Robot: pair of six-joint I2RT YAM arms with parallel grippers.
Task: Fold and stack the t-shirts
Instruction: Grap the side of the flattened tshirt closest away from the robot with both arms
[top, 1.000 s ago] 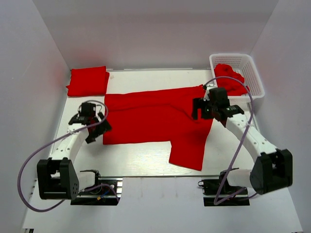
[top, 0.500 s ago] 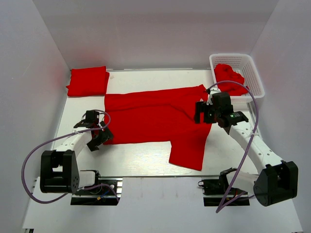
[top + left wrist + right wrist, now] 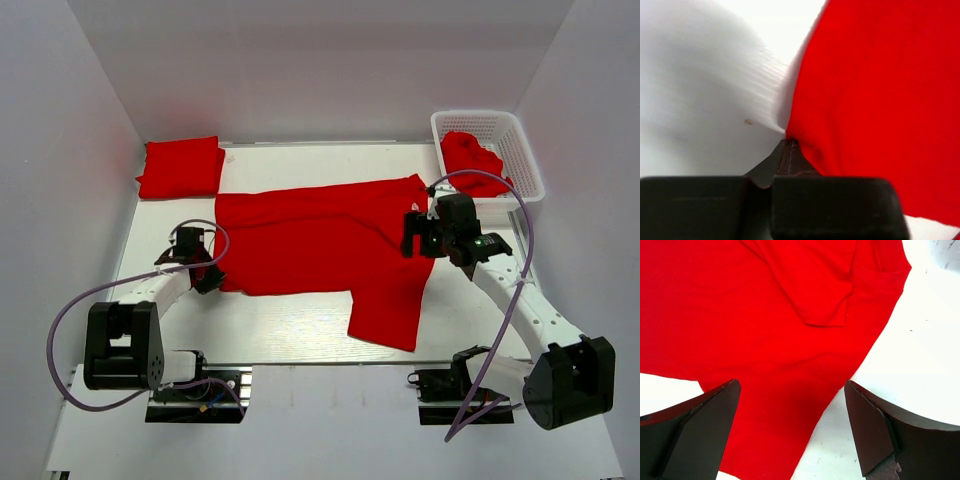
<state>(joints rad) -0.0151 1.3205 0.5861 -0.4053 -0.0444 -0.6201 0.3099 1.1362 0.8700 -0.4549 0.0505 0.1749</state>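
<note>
The sleeve sticks out toward the near edge of the table, so my right gripper needs to move back and down next, to the sleeve's end corner on the basket's side.
A red t-shirt (image 3: 320,245) lies spread across the middle of the table, one sleeve hanging toward the near edge. My left gripper (image 3: 209,278) sits at the shirt's near left corner, shut on its edge; in the left wrist view the cloth (image 3: 880,100) is pinched at the closed fingertips (image 3: 788,146). My right gripper (image 3: 420,235) hovers open over the shirt's right side, and the red fabric (image 3: 770,330) lies flat beneath and between its fingers (image 3: 705,425). A folded red t-shirt (image 3: 181,166) rests at the far left corner. Another crumpled one (image 3: 470,160) fills the basket.
A white lattice basket (image 3: 520,150) stands at the far right corner. White walls close in the table on three sides. Bare tabletop (image 3: 290,320) shows along the near edge, between the shirt and the arm bases.
My left gripper moved in to the shirt's near left corner and shut on its edge. My right gripper shifted slightly right and stayed open.
</note>
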